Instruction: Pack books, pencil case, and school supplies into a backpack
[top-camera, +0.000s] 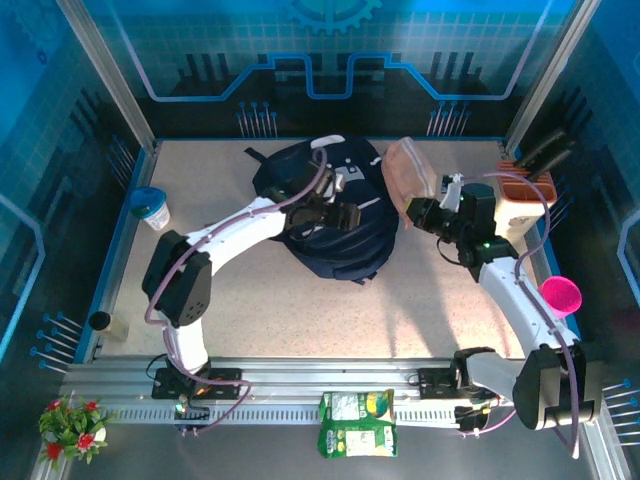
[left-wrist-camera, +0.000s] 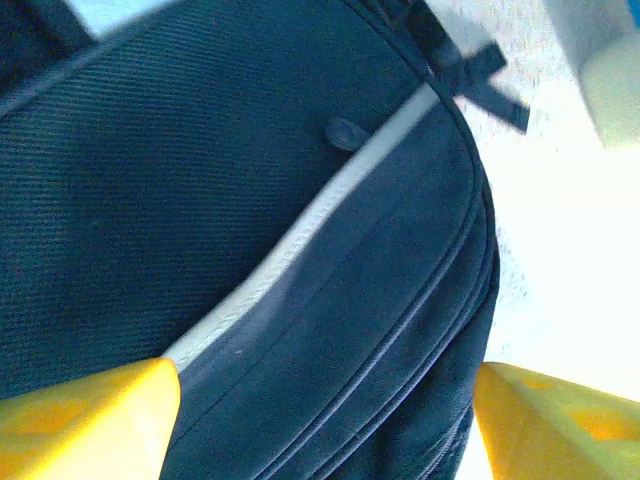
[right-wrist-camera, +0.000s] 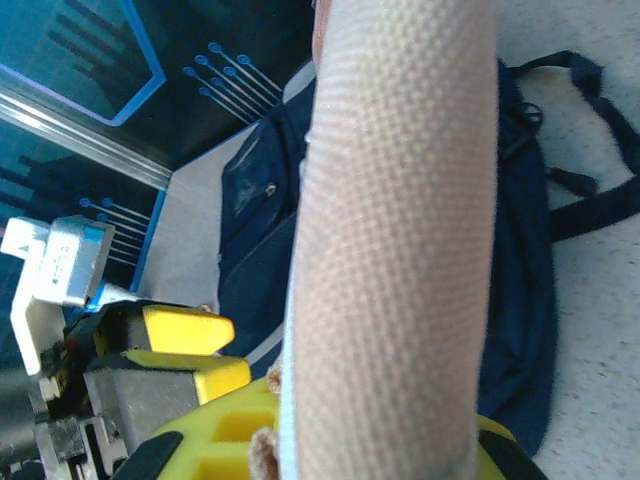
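Note:
Next, my left gripper should lower its open fingers astride the backpack's fold beside the pale stripe below it and close, as the fold runs between them.
The navy backpack (top-camera: 335, 205) lies in the middle of the table, its pale stripe (left-wrist-camera: 300, 240) close under my left wrist camera. My left gripper (top-camera: 345, 213) hovers over the backpack's top, open, its yellow fingertips (left-wrist-camera: 90, 415) wide apart with only fabric below them. My right gripper (top-camera: 415, 212) is shut on the lower end of a beige mesh pencil case (top-camera: 408, 170), which stands up just right of the backpack. In the right wrist view the pencil case (right-wrist-camera: 400, 240) rises from the jaws in front of the backpack (right-wrist-camera: 525, 260). The books are out of view.
A white and orange holder with dark pens (top-camera: 525, 200) stands at the back right, a pink cup (top-camera: 561, 294) nearer on the right. A blue-lidded cup (top-camera: 150, 207) sits at the left. A green packet (top-camera: 357, 422) lies on the front rail.

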